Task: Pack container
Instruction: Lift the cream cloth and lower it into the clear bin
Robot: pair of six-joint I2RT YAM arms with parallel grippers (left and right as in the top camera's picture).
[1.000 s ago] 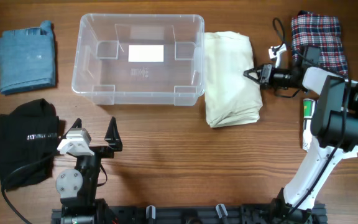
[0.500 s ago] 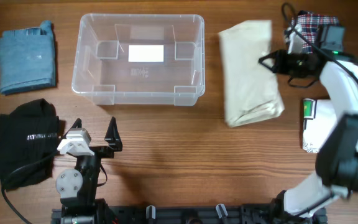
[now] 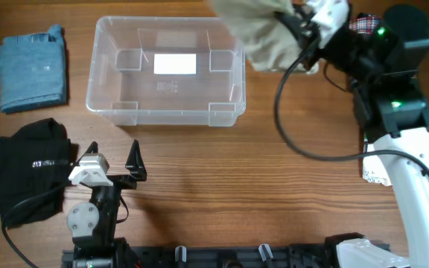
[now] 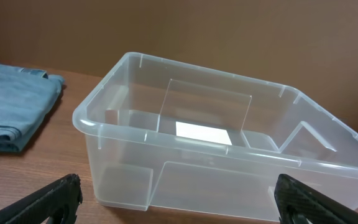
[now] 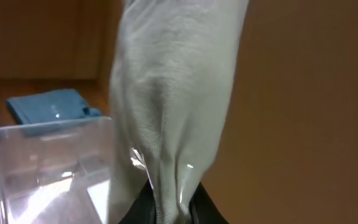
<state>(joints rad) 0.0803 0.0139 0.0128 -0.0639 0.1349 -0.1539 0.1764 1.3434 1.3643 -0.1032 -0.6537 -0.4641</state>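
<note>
My right gripper shifts the cream garment left in the overhead view next and lowers it toward the container's middle, as it hangs partly past the container's edge.
The clear plastic container stands empty at the back middle of the table, a white label on its bottom; it also shows in the left wrist view and the right wrist view. My right gripper is shut on a cream folded garment and holds it raised over the container's far right corner; in the right wrist view the garment hangs from the jaws. My left gripper is open and empty, in front of the container.
A folded blue garment lies at the back left and a black garment at the front left. A plaid garment lies at the back right, partly hidden by the right arm. A folded white garment with a green patch lies at the right.
My right gripper has lifted the cream garment off the table and carried it left and up, over the container's right corner. The left arm has not moved.
</note>
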